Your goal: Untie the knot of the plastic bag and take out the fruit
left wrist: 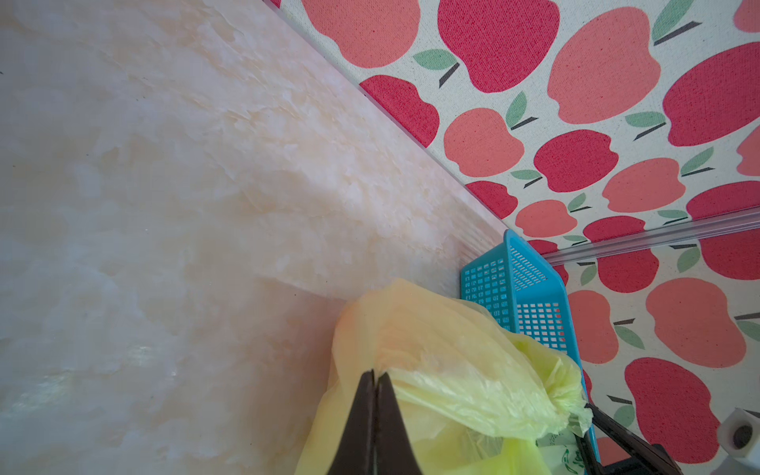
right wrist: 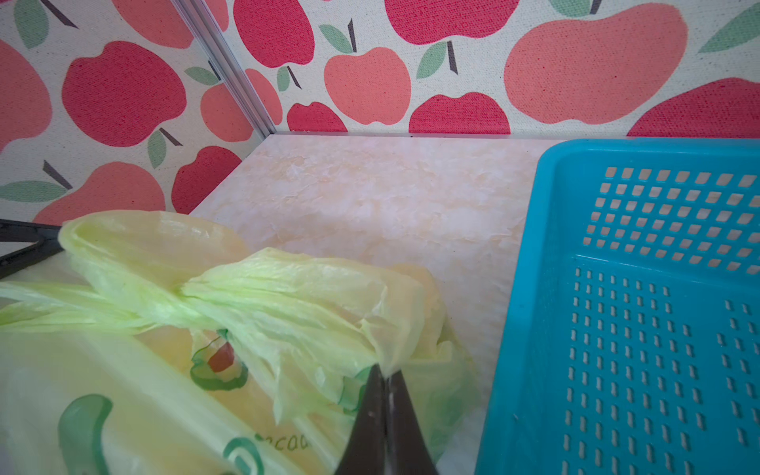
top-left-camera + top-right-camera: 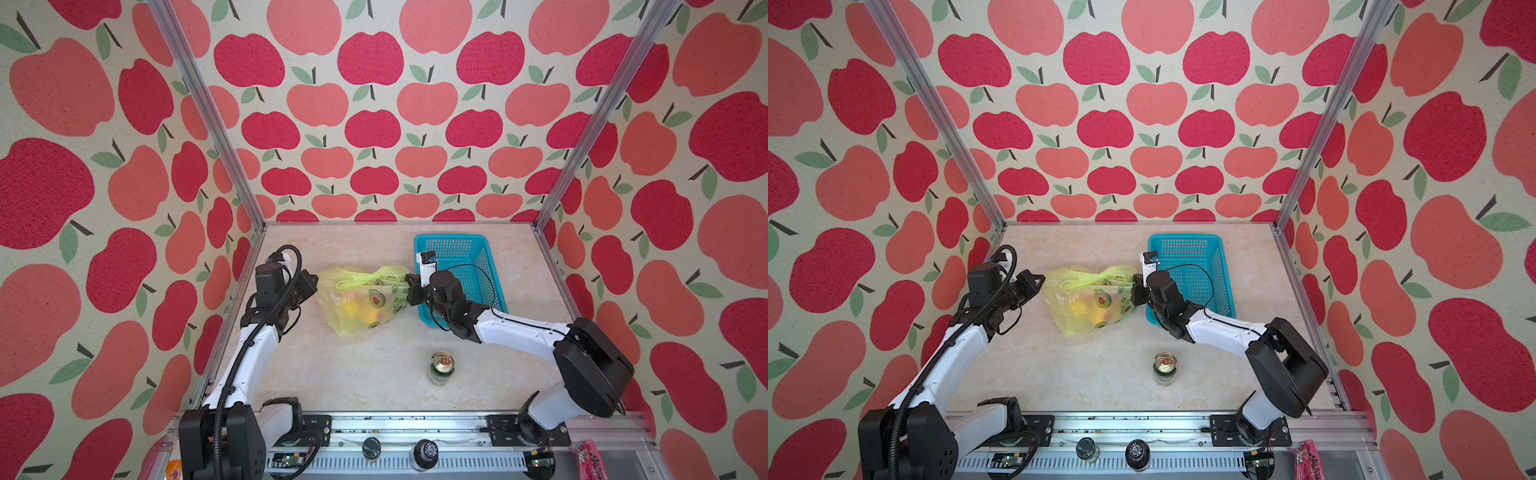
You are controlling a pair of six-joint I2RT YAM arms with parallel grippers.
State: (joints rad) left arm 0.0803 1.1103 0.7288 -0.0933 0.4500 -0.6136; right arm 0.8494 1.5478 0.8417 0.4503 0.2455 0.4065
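The bag is stretched between both grippers. My right gripper needs to pull back with the film next, then move in toward the bunched knot (image 3: 372, 279) (image 2: 188, 293) and free its fold.
The pale yellow plastic bag (image 3: 361, 305) (image 3: 1090, 301) lies on the table between both arms. Through its film I see yellow and orange fruit (image 3: 359, 311) (image 3: 1084, 309). The handles run twisted together across its top, bunching into the knot (image 2: 179, 300) (image 3: 376, 277). My left gripper (image 3: 317, 283) (image 1: 376, 375) is shut on a fold of film at the bag's left edge. At the bag's right edge, beside the basket, my right gripper (image 3: 409, 280) (image 2: 386, 372) is shut on film too. The bag (image 1: 444, 362) is stretched between them.
A turquoise perforated basket (image 3: 457, 240) (image 2: 547, 255) stands right of the bag, partly under the right arm. A green drink can (image 3: 441, 368) (image 3: 1165, 368) stands upright nearer the front. Two dark bottle tops (image 3: 371, 448) sit on the front rail, and a pink packet (image 3: 590, 457) lies at front right.
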